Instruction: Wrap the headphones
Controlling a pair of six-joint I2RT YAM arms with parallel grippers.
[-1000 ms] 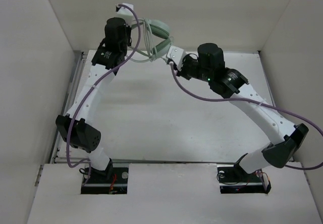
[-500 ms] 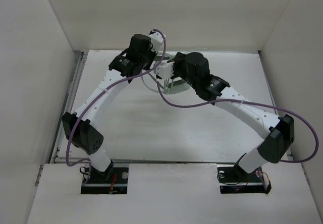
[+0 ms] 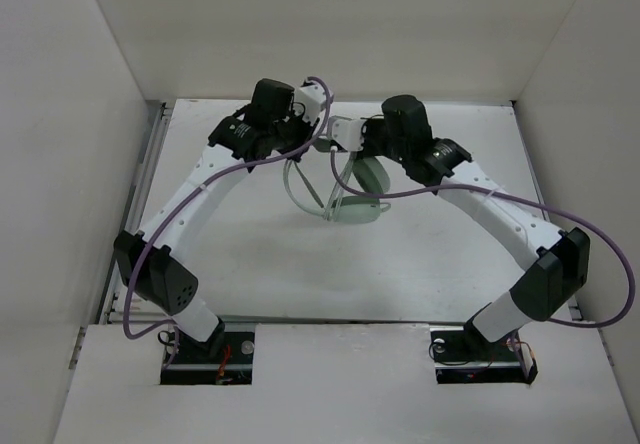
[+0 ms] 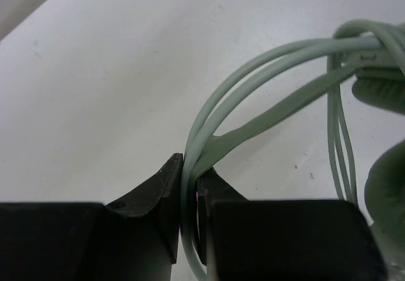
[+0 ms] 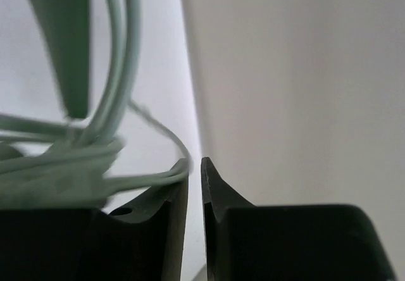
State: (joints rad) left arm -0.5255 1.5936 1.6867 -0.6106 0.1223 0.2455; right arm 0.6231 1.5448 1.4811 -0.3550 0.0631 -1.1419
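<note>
The headphones (image 3: 358, 192) still hang above the tabletop, so the robot's left gripper will next lower the curved headband onto the bare white tabletop below and let go of it there.
The pale mint-green headphones (image 3: 358, 192) hang well above the table between my two arms, ear cups down. The headband (image 3: 298, 182) loops to their left. My left gripper (image 3: 300, 142) is at the headband. In the left wrist view it (image 4: 191, 180) is shut on the headband (image 4: 253, 66), with an ear cup (image 4: 386, 192) at the right edge. My right gripper (image 3: 338, 144) is above the ear cups and the wound cable. In the right wrist view its jaws (image 5: 195, 167) stand almost together, and cable strands (image 5: 114, 180) run into their tips.
White walls enclose the table (image 3: 250, 254) on the left, back and right. Purple robot cables (image 3: 420, 192) trail along both arms. The arms meet close together near the back middle.
Both arms have swung in from the back wall and lowered. The headphones have come down from high at the back to still well above the table.
</note>
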